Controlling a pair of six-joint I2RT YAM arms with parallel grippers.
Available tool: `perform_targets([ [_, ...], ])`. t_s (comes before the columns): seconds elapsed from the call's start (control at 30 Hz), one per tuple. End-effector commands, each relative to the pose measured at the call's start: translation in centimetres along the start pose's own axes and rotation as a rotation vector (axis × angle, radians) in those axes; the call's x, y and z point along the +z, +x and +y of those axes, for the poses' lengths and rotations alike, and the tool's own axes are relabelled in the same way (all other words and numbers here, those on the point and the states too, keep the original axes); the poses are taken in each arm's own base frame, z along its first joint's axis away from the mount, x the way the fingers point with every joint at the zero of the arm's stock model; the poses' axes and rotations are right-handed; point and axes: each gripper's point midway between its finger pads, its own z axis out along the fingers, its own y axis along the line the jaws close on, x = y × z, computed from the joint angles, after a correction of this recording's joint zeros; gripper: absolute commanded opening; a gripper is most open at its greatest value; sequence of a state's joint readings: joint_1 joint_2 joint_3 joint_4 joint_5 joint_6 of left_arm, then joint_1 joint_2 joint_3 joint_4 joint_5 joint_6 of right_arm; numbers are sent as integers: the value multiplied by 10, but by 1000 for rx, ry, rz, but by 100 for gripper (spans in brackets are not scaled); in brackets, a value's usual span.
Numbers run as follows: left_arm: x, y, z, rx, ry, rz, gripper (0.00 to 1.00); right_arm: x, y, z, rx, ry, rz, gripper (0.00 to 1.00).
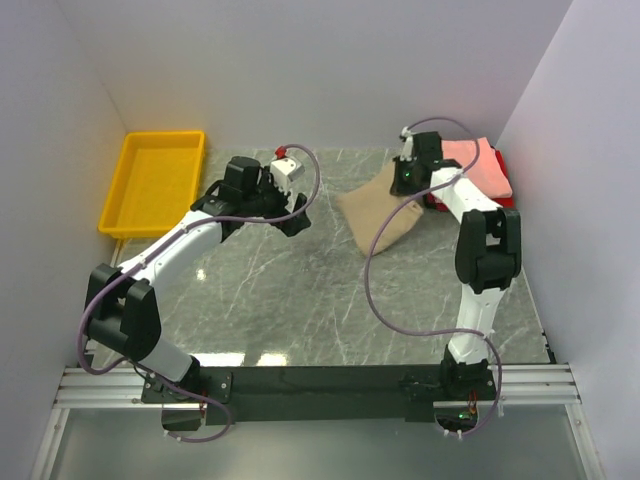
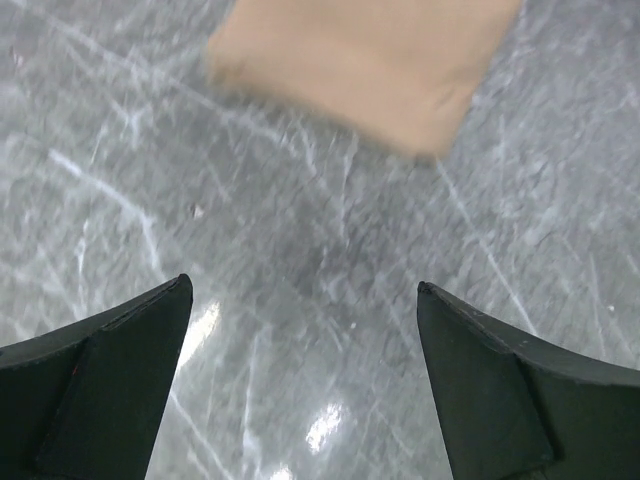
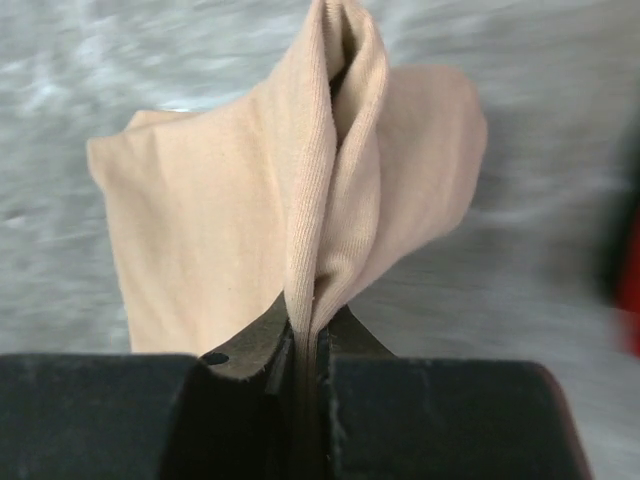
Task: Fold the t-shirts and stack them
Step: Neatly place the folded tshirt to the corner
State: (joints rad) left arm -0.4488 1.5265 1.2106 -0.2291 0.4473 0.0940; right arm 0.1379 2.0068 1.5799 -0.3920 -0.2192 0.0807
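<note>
My right gripper holds the tan t-shirt. It will rise next, carry the tan t-shirt over the stacked salmon pink t-shirt (image 1: 486,172), lower and let go, because the stacked one lies to the right in the top view.
The tan t-shirt (image 1: 385,218) hangs folded over the marble table right of centre, held by its right edge. My right gripper (image 1: 403,192) is shut on that edge. In the right wrist view a pinched fold of the tan t-shirt (image 3: 220,230) rises from between the closed jaws of the right gripper (image 3: 308,325). The salmon pink t-shirt (image 1: 477,160) lies folded on the red t-shirt (image 1: 507,192) at the far right. My left gripper (image 1: 299,213) is open and empty, left of the tan shirt. The left gripper (image 2: 303,285) is over bare table, with the tan t-shirt (image 2: 370,60) ahead of it.
A yellow plastic bin (image 1: 152,182) stands at the far left by the wall. White walls close in the table (image 1: 300,300) on the left, the back and the right. A red patch (image 3: 630,290) shows at the right edge of the right wrist view.
</note>
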Motion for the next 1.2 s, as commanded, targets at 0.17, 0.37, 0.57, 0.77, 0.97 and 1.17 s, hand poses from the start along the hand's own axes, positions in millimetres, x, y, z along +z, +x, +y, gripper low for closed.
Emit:
perform_targets([
  [0.17, -12, 6, 10, -15, -75, 19, 99, -40, -95, -70, -144, 180, -162, 0],
  [0.37, -9, 8, 14, -12, -87, 37, 99, -52, -131, -74, -148, 205, -222, 0],
  [0.57, -7, 7, 15, -10, -83, 35, 99, -81, -159, -69, -151, 227, -288, 0],
  [0.77, -4, 5, 13, -15, -66, 33, 100, -114, -179, -56, -168, 202, -345, 0],
  [0.97, 0, 2, 12, -17, -50, 26, 99, -132, -189, -60, -215, 223, -371, 0],
  [1.17, 3, 4, 11, -25, -38, 33, 99, -146, -202, -81, -207, 239, -393, 0],
])
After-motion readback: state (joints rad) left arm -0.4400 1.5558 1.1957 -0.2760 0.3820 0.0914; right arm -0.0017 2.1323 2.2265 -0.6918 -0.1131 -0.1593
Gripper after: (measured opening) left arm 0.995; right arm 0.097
